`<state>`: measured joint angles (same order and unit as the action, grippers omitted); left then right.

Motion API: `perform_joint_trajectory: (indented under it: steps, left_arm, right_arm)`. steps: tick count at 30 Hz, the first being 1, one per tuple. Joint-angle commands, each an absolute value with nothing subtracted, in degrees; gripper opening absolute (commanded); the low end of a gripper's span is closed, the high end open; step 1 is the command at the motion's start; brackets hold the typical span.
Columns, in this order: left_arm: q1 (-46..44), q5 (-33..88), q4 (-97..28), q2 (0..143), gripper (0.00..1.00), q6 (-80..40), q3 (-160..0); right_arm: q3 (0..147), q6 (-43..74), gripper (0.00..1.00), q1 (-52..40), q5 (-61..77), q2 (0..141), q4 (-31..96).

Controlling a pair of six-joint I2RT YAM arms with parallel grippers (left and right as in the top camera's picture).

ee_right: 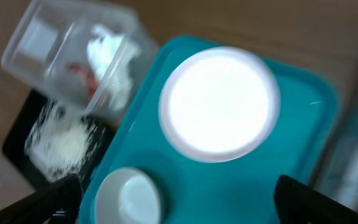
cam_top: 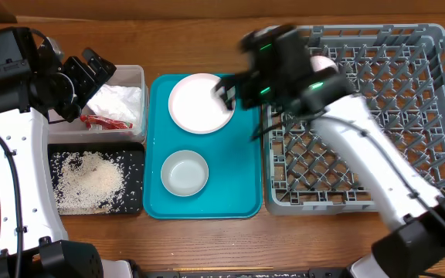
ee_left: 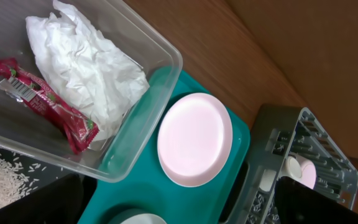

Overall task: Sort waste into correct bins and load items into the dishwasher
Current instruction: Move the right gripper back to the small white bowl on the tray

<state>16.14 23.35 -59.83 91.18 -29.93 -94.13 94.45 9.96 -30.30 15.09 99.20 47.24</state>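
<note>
I will next move my right gripper back from the plate, then lower it to the near rim of the grey-white bowl.
The clear tub holds the white napkin and the red wrapper; both also show in the left wrist view, napkin and wrapper. Rice grains lie in the black tray. The pink plate and the grey-white bowl sit on the teal tray. The grey dish rack holds a white cup and a pink bowl. My left gripper is open and empty over the tub. My right gripper is open and empty above the plate. Chopsticks are out of view.
The teal tray lies between the bins and the rack, close to both. The right arm stretches across the rack. The right wrist view is blurred. Wooden table shows at the front edge.
</note>
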Motion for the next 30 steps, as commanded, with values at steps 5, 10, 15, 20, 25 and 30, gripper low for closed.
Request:
perform_joint_trajectory:
  steps: [5, 10, 15, 20, 25, 30]
  left_arm:
    - [16.14, 23.11, -59.77, 90.32, 1.00, -30.46, -95.13]
    - [16.14, 23.11, -59.77, 90.32, 1.00, -30.46, -95.13]
    - [16.14, 23.11, -59.77, 90.32, 1.00, -30.46, -95.13]
    - [16.14, 23.11, -59.77, 90.32, 1.00, -30.46, -95.13]
    - [16.14, 23.11, -59.77, 90.32, 1.00, -30.46, -95.13]
    - [16.14, 23.11, -59.77, 90.32, 1.00, -30.46, -95.13]
  right_arm:
    - [94.43, 8.93, 0.86, -43.90, 11.60, 104.42, 48.90]
    - [93.69, 8.91, 0.46, -49.78, 11.35, 108.86, 50.09]
    - [93.69, 8.93, 0.43, -54.00, 10.94, 114.30, 50.00]
    - [93.69, 8.91, 0.41, -57.08, 10.94, 117.78, 50.02]
    - [93.62, 8.91, 0.41, -59.07, 9.37, 119.59, 50.15]
    - [92.14, 8.91, 0.41, -59.79, 5.39, 119.72, 49.71]
